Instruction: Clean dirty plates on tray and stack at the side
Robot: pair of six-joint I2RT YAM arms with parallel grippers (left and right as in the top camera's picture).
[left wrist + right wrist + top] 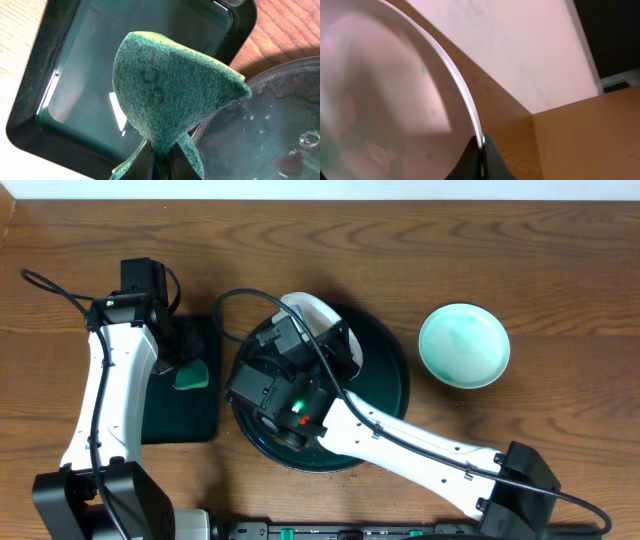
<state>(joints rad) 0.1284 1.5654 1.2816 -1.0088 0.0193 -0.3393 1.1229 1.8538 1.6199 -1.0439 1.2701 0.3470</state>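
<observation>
My right gripper swings toward the mint green plate next, levels the white plate over it, lowers and releases, as the mint one lies flat beside the tray.
My right gripper is shut on the rim of the white plate and holds it tilted up over the round dark tray. In the overhead view the plate shows above the gripper. Faint teal specks remain on its face. One mint green plate lies on the table to the right of the tray. A third plate is hidden or out of view. My left gripper is shut on a green scouring sponge, held above the rectangular tray, left of the round tray; it also shows in the overhead view.
A rectangular black tray holding water lies left of the round tray, also in the overhead view. The round tray's wet rim lies close to the sponge. My right arm crosses the round tray from the front right.
</observation>
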